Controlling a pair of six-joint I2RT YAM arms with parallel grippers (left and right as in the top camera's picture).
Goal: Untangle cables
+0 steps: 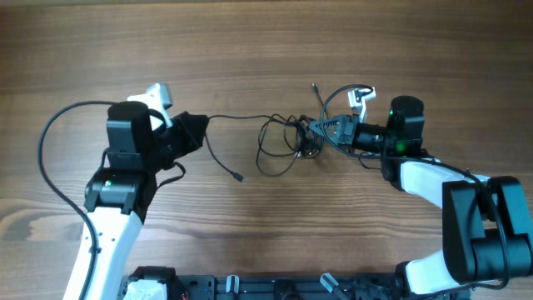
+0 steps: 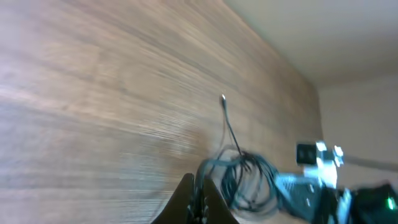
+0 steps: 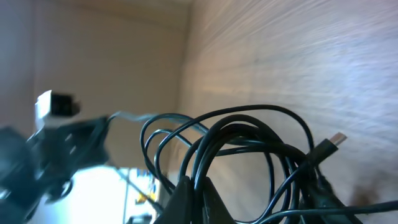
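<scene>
Next, my right gripper moves toward my left gripper and releases the pinched pieces of cable. The table between both lies to its left in the overhead view.
The cables (image 1: pixel 287 137) are thin black wires tangled in loose loops at the table's middle. One strand runs taut leftward to my left gripper (image 1: pixel 202 125), which is shut on it; its closed fingers (image 2: pixel 200 198) show in the left wrist view with the wire between them. A loose end with a plug (image 1: pixel 239 177) lies below. My right gripper (image 1: pixel 321 129) is shut on the right side of the tangle; in the right wrist view its fingers (image 3: pixel 198 194) pinch several looped strands (image 3: pixel 249 149), with a connector plug (image 3: pixel 328 146) nearby. Another thin end (image 1: pixel 315 87) points away.
The wooden table (image 1: pixel 250 42) fills the view. Thick black arm cables (image 1: pixel 58 133) loop at the left. The arm bases and a black rail (image 1: pixel 250 287) lie along the near edge. The right arm's white camera mount (image 1: pixel 362 96) sits beside the tangle.
</scene>
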